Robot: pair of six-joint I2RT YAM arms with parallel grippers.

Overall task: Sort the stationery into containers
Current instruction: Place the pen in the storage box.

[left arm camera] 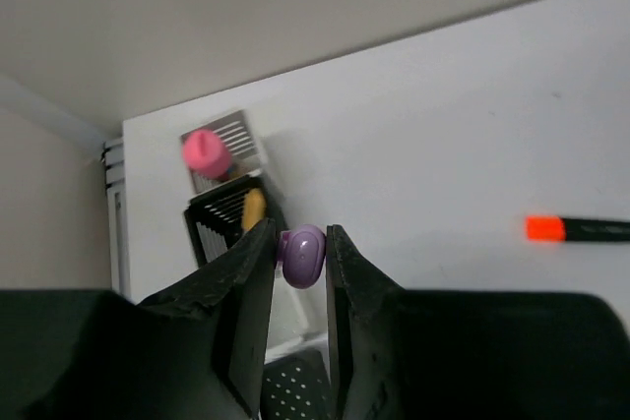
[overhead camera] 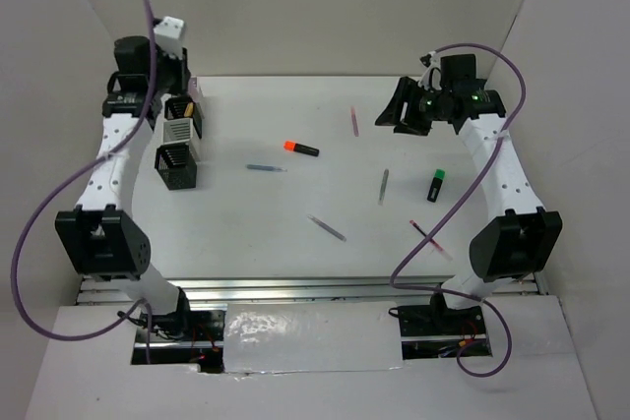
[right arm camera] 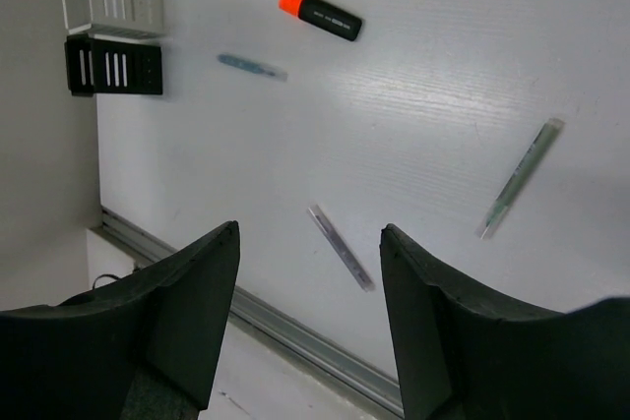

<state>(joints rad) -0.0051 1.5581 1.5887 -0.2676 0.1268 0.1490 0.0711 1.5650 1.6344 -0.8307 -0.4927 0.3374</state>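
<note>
The highlighter's black cup still has open room, so the left gripper needs to go down to the gap beside the highlighter and let go of the purple-capped marker.
My left gripper is shut on a purple-capped marker and holds it upright over the mesh cups at the table's far left. Below it, a pink marker stands in a silver-white cup and a yellow-orange highlighter in a black cup. My right gripper is open and empty, raised at the far right. On the table lie the orange-capped black marker, a blue pen, two grey pens, the green-capped marker, a red pen and a pink pen.
A second black mesh cup stands nearest the front of the cluster. White walls enclose the table at the back and both sides. A metal rail runs along the near edge. Purple cables loop beside both arms.
</note>
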